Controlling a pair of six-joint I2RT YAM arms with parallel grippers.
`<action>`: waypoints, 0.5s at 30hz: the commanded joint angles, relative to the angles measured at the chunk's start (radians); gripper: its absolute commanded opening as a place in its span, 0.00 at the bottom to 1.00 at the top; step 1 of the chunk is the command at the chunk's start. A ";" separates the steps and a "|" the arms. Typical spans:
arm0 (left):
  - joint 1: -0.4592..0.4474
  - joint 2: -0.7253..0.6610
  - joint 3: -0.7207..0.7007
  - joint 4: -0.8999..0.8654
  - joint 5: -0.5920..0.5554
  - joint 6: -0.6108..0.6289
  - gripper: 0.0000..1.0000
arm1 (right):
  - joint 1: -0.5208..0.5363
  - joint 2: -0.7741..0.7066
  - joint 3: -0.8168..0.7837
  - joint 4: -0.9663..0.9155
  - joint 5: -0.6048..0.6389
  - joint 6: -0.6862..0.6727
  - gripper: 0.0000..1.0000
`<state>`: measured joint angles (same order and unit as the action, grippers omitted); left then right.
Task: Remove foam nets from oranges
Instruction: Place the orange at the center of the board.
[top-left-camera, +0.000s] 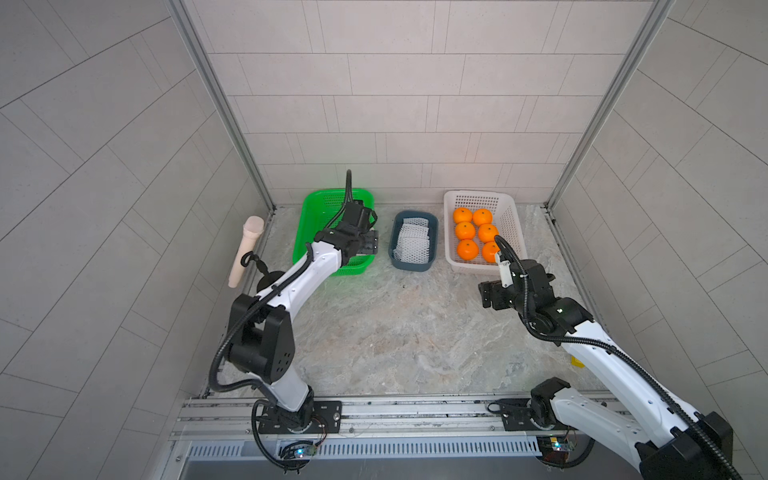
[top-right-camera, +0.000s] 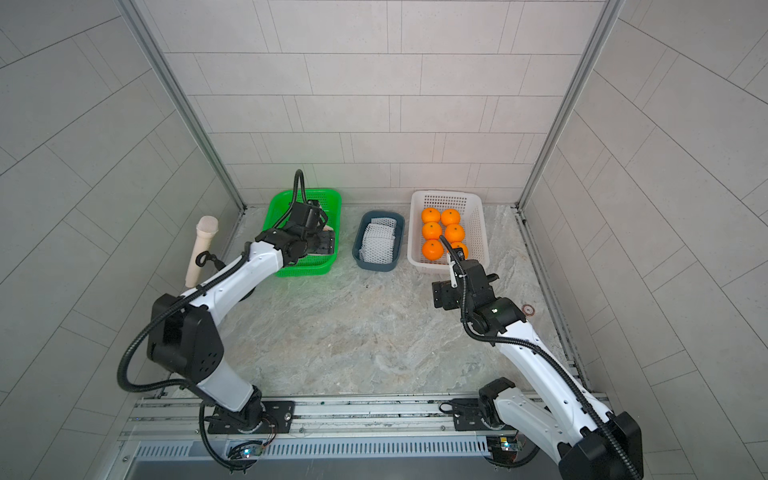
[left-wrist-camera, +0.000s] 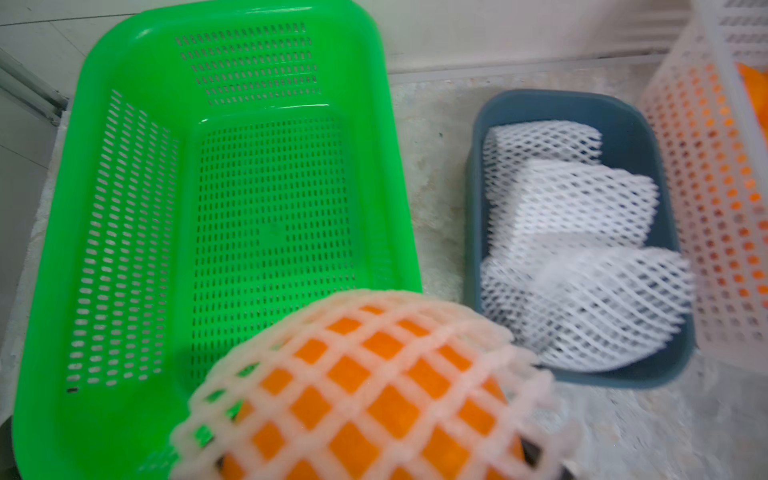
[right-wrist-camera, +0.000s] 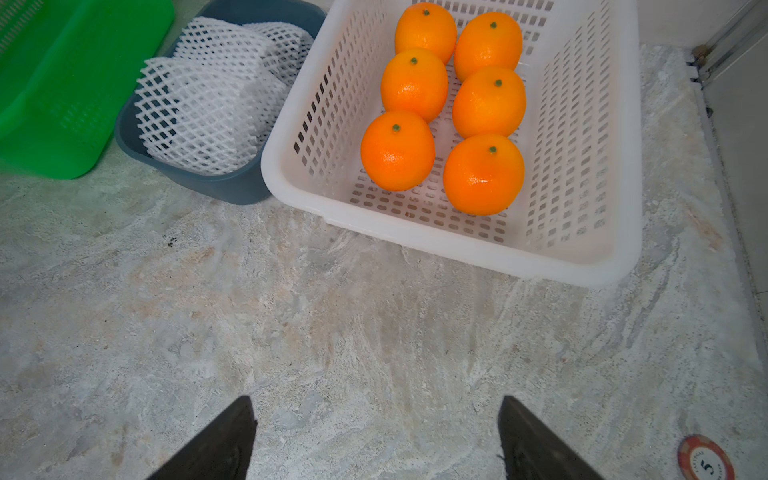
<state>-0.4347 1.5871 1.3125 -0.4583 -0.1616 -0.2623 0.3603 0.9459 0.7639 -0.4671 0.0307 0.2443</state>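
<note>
My left gripper needs to move back and down next, to the bare table before the blue-grey tub, and release the netted orange there, since that spot is clear.
My left gripper (top-left-camera: 370, 245) hangs over the right side of the green basket (top-left-camera: 320, 212), shut on an orange (left-wrist-camera: 392, 409) still wrapped in a foam net (left-wrist-camera: 419, 305); that fruit fills the near part of the left wrist view and hides the fingers. Several bare oranges (top-left-camera: 473, 232) lie in the white basket (top-left-camera: 510, 220). Several limp foam nets (top-left-camera: 411, 239) are piled in the blue-grey tub (top-left-camera: 415, 268). My right gripper (top-left-camera: 488, 295) stands open over the bare table in front of the white basket, nothing between its fingers (right-wrist-camera: 224, 440).
A beige microphone-shaped object (top-left-camera: 245, 253) is held up by a black stand on the table. A red poker chip (right-wrist-camera: 704, 459) lies on the table near my right arm. The green basket (left-wrist-camera: 249, 187) holds nothing else. A metal rail (top-left-camera: 374, 415) runs along the front edge.
</note>
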 joint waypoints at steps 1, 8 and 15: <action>-0.086 -0.081 -0.104 0.073 -0.086 -0.113 0.75 | 0.006 0.009 -0.006 0.021 0.001 0.013 0.92; -0.311 -0.070 -0.200 0.101 -0.223 -0.251 0.75 | 0.006 0.023 -0.017 0.037 -0.031 0.024 0.93; -0.382 0.114 -0.179 0.127 -0.191 -0.345 0.75 | 0.006 0.045 -0.039 0.063 -0.086 0.040 0.93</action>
<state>-0.8036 1.6512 1.1282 -0.3580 -0.3244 -0.5259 0.3603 0.9840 0.7380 -0.4202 -0.0223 0.2684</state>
